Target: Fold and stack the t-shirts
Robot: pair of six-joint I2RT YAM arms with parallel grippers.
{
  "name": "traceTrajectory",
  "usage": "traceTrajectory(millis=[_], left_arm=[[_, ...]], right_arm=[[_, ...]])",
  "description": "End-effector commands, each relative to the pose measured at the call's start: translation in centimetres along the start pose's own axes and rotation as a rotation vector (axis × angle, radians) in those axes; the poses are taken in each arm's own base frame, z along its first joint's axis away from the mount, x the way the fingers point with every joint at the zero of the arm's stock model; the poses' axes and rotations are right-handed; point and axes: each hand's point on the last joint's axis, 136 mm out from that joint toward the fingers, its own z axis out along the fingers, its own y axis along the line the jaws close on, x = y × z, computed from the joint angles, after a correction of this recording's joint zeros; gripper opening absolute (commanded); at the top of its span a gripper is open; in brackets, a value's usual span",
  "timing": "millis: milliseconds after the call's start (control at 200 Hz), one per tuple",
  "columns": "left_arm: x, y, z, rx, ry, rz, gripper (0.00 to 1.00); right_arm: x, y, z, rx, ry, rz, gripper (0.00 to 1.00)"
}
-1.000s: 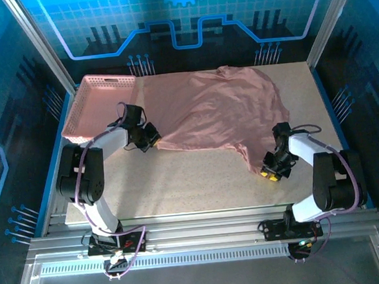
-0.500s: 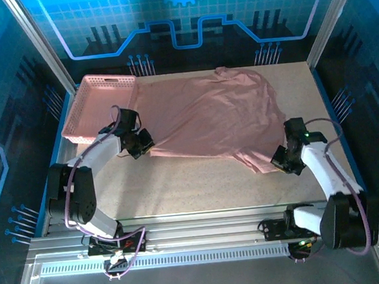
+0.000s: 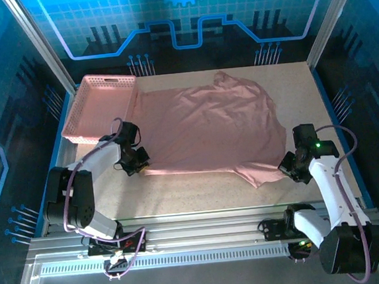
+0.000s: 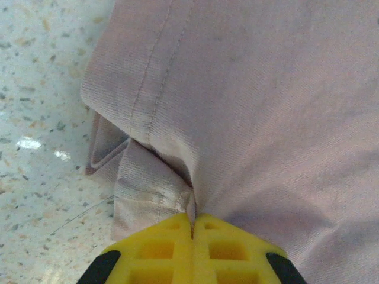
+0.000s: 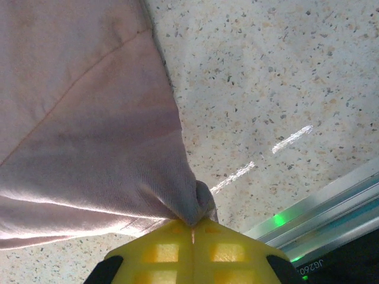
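Note:
The pinched near corner next goes outward with my left gripper over the shirt's cloth (image 3: 148,119) beside the basket for release, as the shirt lies spread out.
A dusty-pink t-shirt (image 3: 208,130) lies spread across the middle of the table, its chest print hidden. My left gripper (image 3: 137,161) is shut on the shirt's near-left corner; in the left wrist view the yellow fingers (image 4: 160,245) pinch a folded hem of the t-shirt (image 4: 254,118). My right gripper (image 3: 291,167) is shut on the near-right corner, just in from the table's right side. The right wrist view shows the cloth (image 5: 89,136) bunched into the closed fingertips (image 5: 231,245).
A rigid pink lattice basket (image 3: 100,106) stands at the back left, its edge touching the shirt. Speckled table (image 3: 194,191) lies bare along the front. The metal frame rail (image 5: 331,207) runs close by the right gripper.
Both grippers have pulled outward and toward the front, the right one well to the right. The shirt has been drawn flatter and wider across the table.

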Motion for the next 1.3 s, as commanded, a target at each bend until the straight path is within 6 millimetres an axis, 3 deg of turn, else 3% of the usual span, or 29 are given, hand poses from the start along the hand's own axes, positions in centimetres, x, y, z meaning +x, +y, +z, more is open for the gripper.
traceTrajectory(millis=[0,235,350,575,795,1296], left_arm=[[0.5,1.1,-0.7,-0.038,0.001,0.02,0.02],[-1.6,-2.2,-3.8,0.044,-0.054,0.051,0.02],[-2.7,-3.7,-5.2,0.073,-0.081,0.07,0.02],[-5.7,-6.6,-6.4,0.106,-0.118,0.101,0.02],[-8.6,-8.9,-6.0,0.114,-0.123,0.13,0.02],[-13.7,-10.1,-5.2,0.172,-0.13,0.075,0.02]], right_arm=[[-0.4,0.9,-0.2,-0.036,0.011,0.008,0.0],[-3.6,4.5,-0.8,-0.133,-0.037,-0.036,0.0],[-6.2,7.1,-2.0,-0.178,-0.092,-0.072,0.0],[-10.3,10.5,-3.1,-0.178,-0.181,-0.137,0.0],[-13.5,13.2,-3.5,-0.154,-0.264,-0.162,0.0],[-18.4,18.4,-2.1,-0.24,-0.332,-0.151,0.0]])
